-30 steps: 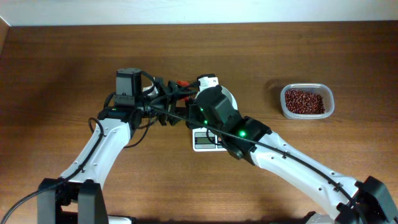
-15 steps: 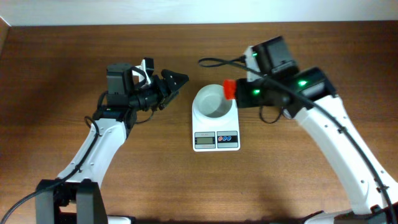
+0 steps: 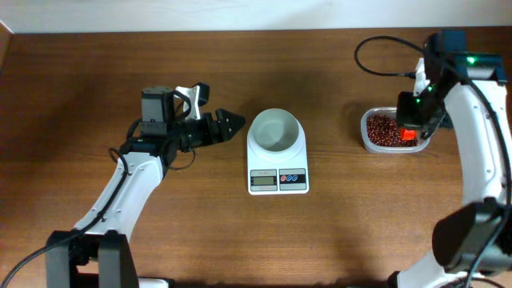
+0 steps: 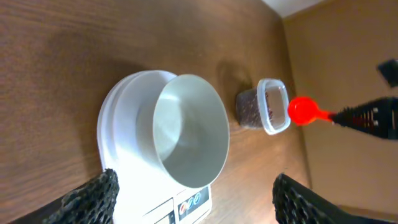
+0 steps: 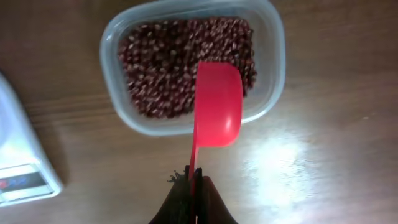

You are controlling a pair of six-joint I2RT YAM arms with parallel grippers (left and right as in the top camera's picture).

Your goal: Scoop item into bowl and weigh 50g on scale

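Note:
The scoop is hovering above the red-brown beans, so my right gripper will next lower it onto the beans and then release the thin handle there.
The white bowl [image 3: 276, 132] stands empty on the small white scale [image 3: 278, 181] at mid-table. My left gripper [image 3: 230, 122] is open just left of the bowl, touching nothing; its wrist view shows the bowl [image 4: 186, 130] and scale [image 4: 121, 130] between the spread black fingers [image 4: 93, 196]. The red-brown beans [image 5: 161, 68] fill a clear container [image 3: 425, 128] at the right. My right gripper [image 5: 194, 180] is shut on the thin handle of a red scoop [image 5: 217, 102]. The scoop hovers over the container's near side, and no beans show in it.
The scale's display and three buttons [image 3: 291, 178] face the front edge. A black cable [image 3: 376, 56] loops behind the right arm. Bare brown wood lies between the scale and the container [image 4: 264, 106].
My right arm has swung with the red scoop from beside the bowl to above the bean container. The left gripper has drawn back left from the bowl and stays open.

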